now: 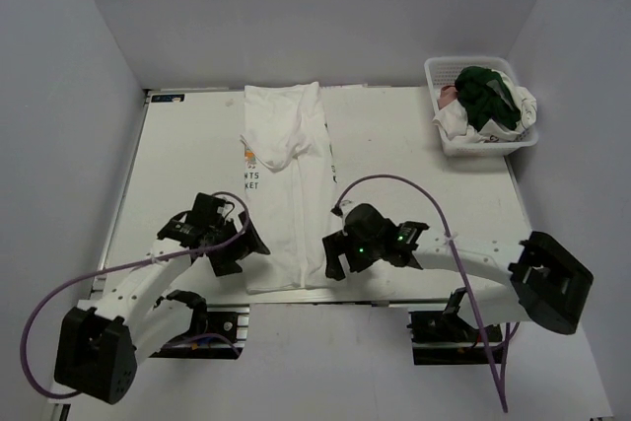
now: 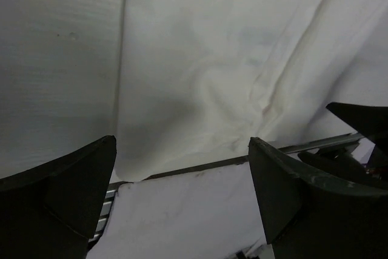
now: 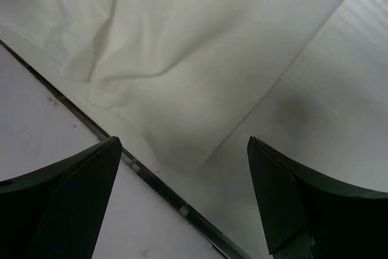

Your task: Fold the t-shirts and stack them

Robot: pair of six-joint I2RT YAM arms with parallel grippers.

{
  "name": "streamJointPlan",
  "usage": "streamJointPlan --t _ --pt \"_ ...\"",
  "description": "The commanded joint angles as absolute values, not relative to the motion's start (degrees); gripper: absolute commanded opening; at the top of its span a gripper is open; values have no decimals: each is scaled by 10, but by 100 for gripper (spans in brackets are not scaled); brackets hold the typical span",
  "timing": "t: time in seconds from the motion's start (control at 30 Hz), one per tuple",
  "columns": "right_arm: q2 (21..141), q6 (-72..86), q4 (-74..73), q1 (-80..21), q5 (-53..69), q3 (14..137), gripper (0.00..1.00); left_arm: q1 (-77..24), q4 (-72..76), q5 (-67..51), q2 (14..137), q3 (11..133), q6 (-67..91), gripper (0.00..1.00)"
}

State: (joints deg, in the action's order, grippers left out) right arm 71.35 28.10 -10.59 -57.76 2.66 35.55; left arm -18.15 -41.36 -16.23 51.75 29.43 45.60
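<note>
The left gripper draws its open fingers back and down around the folded t-shirt's near corner on the graphic's side (image 1: 250,289) (image 2: 128,175) next. The corner lies below and back from it.
A white t-shirt (image 1: 287,184) with a small multicoloured graphic and dark lettering lies folded into a long strip down the middle of the table, its near end at the front edge. My left gripper (image 1: 240,246) is open just left of the strip's near corner; its wrist view shows the cloth's edge (image 2: 200,89) between the fingers. My right gripper (image 1: 340,255) is open just right of the near end; its wrist view shows the cloth's corner (image 3: 176,77) above the table edge. Neither holds anything. A dark green shirt (image 1: 485,94), a pink one (image 1: 448,96) and a white one (image 1: 523,105) sit in the basket.
The white lattice basket (image 1: 476,144) stands at the table's back right corner. The table's metal front edge (image 3: 157,189) runs close under both grippers. Purple cables loop from both arms. Grey walls enclose the table.
</note>
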Motion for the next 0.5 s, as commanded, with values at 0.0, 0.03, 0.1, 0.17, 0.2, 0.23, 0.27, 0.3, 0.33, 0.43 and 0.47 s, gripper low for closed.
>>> streamJointPlan --t 0.0,0.03,0.1,0.17,0.2,0.23,0.27,0.3,0.33,0.43,0.47 --pt "770 291 -131 -578 83 377 90 -194 -432 -200 559 283 430 100" --pt "776 296 -129 -578 95 379 90 -200 -432 -218 559 273 430 100" --pt "794 301 -124 -578 108 377 90 -206 -446 -218 548 255 430 100" --pt "797 303 -128 -577 105 378 90 -213 -453 -224 532 239 437 97" --pt "798 305 -128 -577 103 377 90 -213 -453 -224 524 232 446 95" --pt "798 307 -134 -578 100 378 90 -213 -458 -224 518 226 446 93" --pt "796 307 -134 -577 101 379 90 -218 -463 -224 518 214 452 88" --pt "795 312 -135 -577 97 378 90 -218 -463 -224 524 208 452 85" --pt "793 313 -140 -577 95 378 90 -218 -463 -218 534 201 452 82" --pt "782 316 -145 -577 104 369 89 -223 -433 -213 553 183 464 73" --pt "781 317 -147 -577 111 365 87 -223 -426 -207 558 183 464 68"
